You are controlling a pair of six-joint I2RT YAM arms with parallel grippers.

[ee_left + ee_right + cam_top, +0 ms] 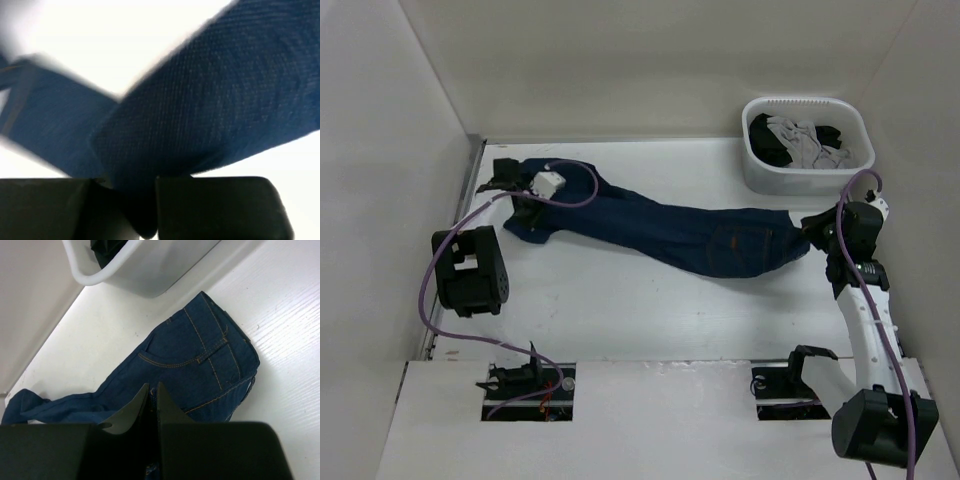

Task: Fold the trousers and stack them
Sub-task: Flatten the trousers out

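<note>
The bare tabletop is below my right gripper and back toward my base, so the gripper will next move down and back and let go of the trousers' waist edge.
The dark navy trousers [700, 240] lie stretched across the table from far left to right, orange stitching showing on the seat. My left gripper [525, 205] is at the leg end, far left. In the left wrist view the left gripper [132, 182] is shut on a fold of the trousers [215, 100]. My right gripper [812, 232] is at the waist end. In the right wrist view the right gripper [153, 386] has its fingers pressed together with denim pinched between them, over the trousers [200, 365] near the back pocket.
A white basket [790, 180] with grey and black garments [800, 140] stands at the back right, just behind my right gripper; it also shows in the right wrist view [150, 270]. White walls enclose the table on the left, back and right. Purple cables loop over the left arm [470, 270].
</note>
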